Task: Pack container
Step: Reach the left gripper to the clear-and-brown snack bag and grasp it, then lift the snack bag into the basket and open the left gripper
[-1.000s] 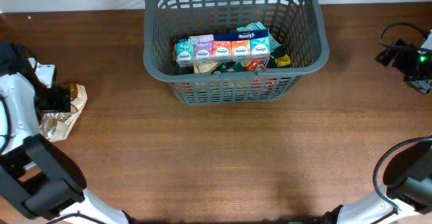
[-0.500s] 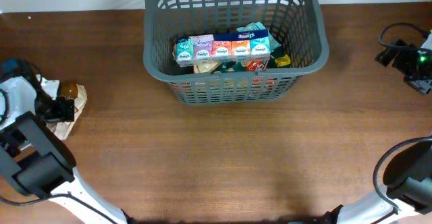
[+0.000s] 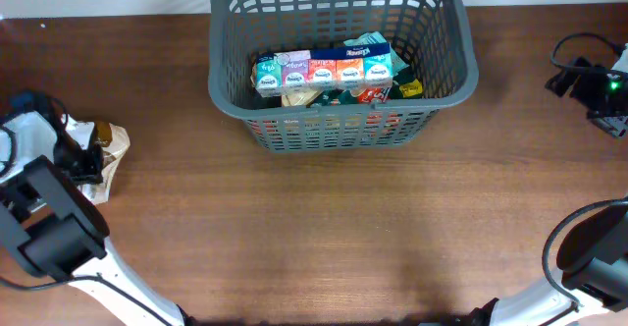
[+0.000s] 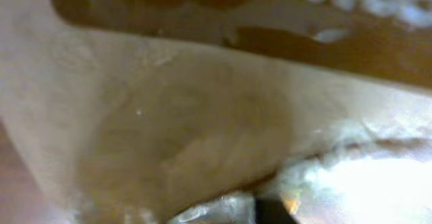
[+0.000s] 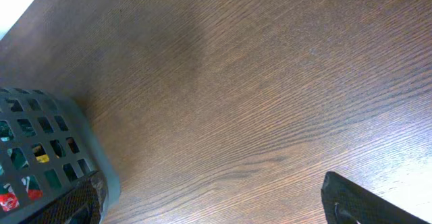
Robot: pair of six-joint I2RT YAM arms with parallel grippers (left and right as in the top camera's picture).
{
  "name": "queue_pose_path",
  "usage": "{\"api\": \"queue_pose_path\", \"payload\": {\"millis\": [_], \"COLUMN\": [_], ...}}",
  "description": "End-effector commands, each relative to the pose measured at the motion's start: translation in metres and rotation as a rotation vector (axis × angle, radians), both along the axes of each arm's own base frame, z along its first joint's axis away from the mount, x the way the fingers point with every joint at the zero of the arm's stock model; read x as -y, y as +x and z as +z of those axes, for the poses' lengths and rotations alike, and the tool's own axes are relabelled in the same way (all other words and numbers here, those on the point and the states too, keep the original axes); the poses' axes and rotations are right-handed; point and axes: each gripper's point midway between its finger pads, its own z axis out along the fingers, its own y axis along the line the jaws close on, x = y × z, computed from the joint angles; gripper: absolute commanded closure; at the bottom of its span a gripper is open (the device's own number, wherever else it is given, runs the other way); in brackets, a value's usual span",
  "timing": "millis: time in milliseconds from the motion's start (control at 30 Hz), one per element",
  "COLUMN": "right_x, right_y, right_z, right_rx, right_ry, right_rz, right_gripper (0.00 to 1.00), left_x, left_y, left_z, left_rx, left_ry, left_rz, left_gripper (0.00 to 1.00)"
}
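The packet needs to go up and outward over the basket [image 3: 224, 100] next in my left gripper. My left gripper should then release it behind the row of cartons, because there is open space there.
The container, a dark grey lattice basket [image 3: 224, 100], stands at the back centre, and its corner also shows in the right wrist view [image 5: 74, 136]. Inside lie a row of small colourful cartons [image 3: 324, 71] and other packets. A crinkly tan and brown packet [image 3: 108, 141] lies at the table's left edge. My left gripper [image 3: 84, 159] is down on it and shut on its film. The left wrist view is filled by that packet [image 4: 189, 116], with one dark fingertip [image 4: 271, 211] at the bottom. My right gripper [image 5: 216, 214] hangs open over bare wood at the far right [image 3: 599, 85].
The brown wooden table [image 3: 324, 228] stretches between the packet and the basket. A white wall edge runs behind the basket. Black cables and the right arm's base sit at the right edge [image 3: 589, 257].
My left gripper has settled onto the tan packet and closed from wide open to shut. The basket, its contents and the right arm have not moved.
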Motion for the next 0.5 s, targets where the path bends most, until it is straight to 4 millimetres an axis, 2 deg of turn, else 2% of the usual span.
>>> {"api": "queue_pose_path", "payload": {"millis": [0,67,167,233,267,300,367,467], "right_x": [-0.003,-0.003,-0.003,-0.003,-0.003,-0.003,-0.003,-0.003], "right_y": [-0.001,-0.001,-0.001,-0.001,-0.001,-0.001,-0.001,-0.001], "right_z": [0.005,0.005,0.005,0.005,0.005,0.005,0.005,0.005], "right_rx": [0.011,0.011,0.011,0.011,0.011,0.011,0.011,0.011], "right_ry": [-0.001,-0.001,-0.001,-0.001,-0.001,-0.001,-0.001,-0.001], "right_rz": [0.004,0.004,0.004,0.004,0.004,0.004,0.004,0.004], "right_gripper": [0.01,0.01,0.01,0.01,0.01,0.01,0.01,0.01], "left_x": [0.001,0.001,0.002,0.008,0.011,0.020,0.037,0.071], "left_y": [0.006,0.019,0.045,0.071,0.079,0.092,0.107,0.117], "left_z": [0.006,0.030,0.085,0.149,0.172,0.215,0.276,0.359], "left_rx": [0.018,0.064,0.177,0.314,0.363,0.463,0.613,0.814], "left_ry": [-0.013,-0.011,0.007,0.050,0.067,0.098,0.143,0.220], "left_rz": [0.072,0.077,0.051,0.012,-0.004,-0.036,-0.091,-0.183], "left_gripper": [0.98,0.98,0.98,0.98,0.98,0.98,0.98,0.98]}}
